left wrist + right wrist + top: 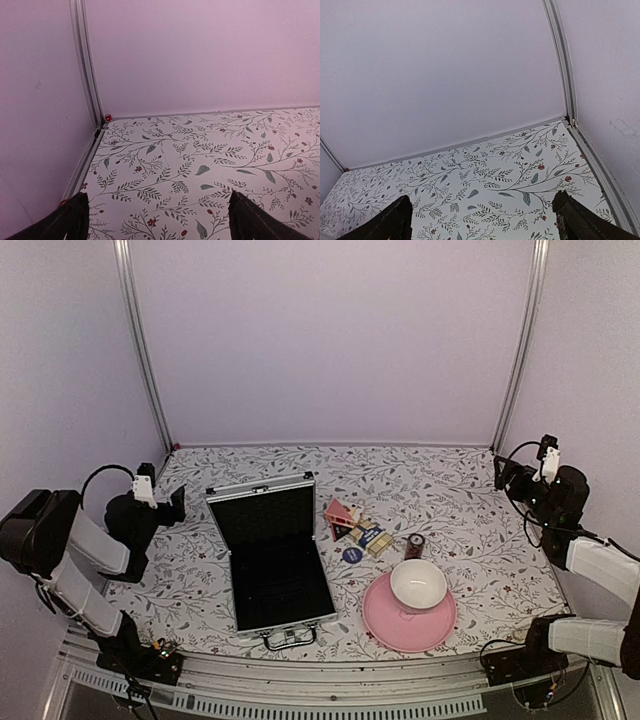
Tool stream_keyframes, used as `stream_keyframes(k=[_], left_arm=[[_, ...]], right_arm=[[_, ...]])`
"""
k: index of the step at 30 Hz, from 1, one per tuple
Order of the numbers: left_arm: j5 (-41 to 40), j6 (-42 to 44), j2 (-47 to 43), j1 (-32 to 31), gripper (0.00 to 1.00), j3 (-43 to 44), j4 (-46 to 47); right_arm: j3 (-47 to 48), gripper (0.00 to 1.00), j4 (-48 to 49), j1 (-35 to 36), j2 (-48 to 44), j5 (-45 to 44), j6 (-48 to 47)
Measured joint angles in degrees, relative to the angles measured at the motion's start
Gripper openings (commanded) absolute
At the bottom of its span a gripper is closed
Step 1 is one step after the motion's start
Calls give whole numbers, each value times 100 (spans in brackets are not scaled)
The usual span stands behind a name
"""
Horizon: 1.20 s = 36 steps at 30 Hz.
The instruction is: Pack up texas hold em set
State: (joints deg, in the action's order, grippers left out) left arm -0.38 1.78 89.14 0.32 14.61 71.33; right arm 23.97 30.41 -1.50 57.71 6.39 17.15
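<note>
My right gripper is above and should swing left in the top view, tilt down and straddle the upright chip stack's top, which is below it on that side.
The silver briefcase lies open in the middle left of the top view, black lining up, lid raised at the back, metal handle at the near edge. To its right lie the red/pink card box, the gold-and-dark card box, the blue round disc and the dark red chip stack. My left gripper is open and empty at the far left, raised. My right gripper is open and empty at the far right. Both wrist views show only floral tabletop between spread fingertips.
A white bowl sits on a pink plate near the front right, just below the chip stack. Pale walls and metal corner posts enclose the floral table on three sides.
</note>
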Motion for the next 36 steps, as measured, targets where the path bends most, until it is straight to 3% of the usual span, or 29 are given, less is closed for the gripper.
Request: stream_keyframes(k=[11, 16, 24, 36], left_arm=[[0, 0, 0, 0, 97, 0, 0], [0, 0, 2, 0, 97, 0, 0], [2, -2, 2, 0, 97, 0, 0], [15, 4, 0, 0, 97, 0, 0]], right_arm=[[2, 99, -162, 0, -415, -168, 92], [225, 99, -776, 127, -212, -179, 2], [1853, 92, -2680, 1746, 1134, -1012, -184], [3464, 85, -4931, 3534, 3244, -1086, 1012]])
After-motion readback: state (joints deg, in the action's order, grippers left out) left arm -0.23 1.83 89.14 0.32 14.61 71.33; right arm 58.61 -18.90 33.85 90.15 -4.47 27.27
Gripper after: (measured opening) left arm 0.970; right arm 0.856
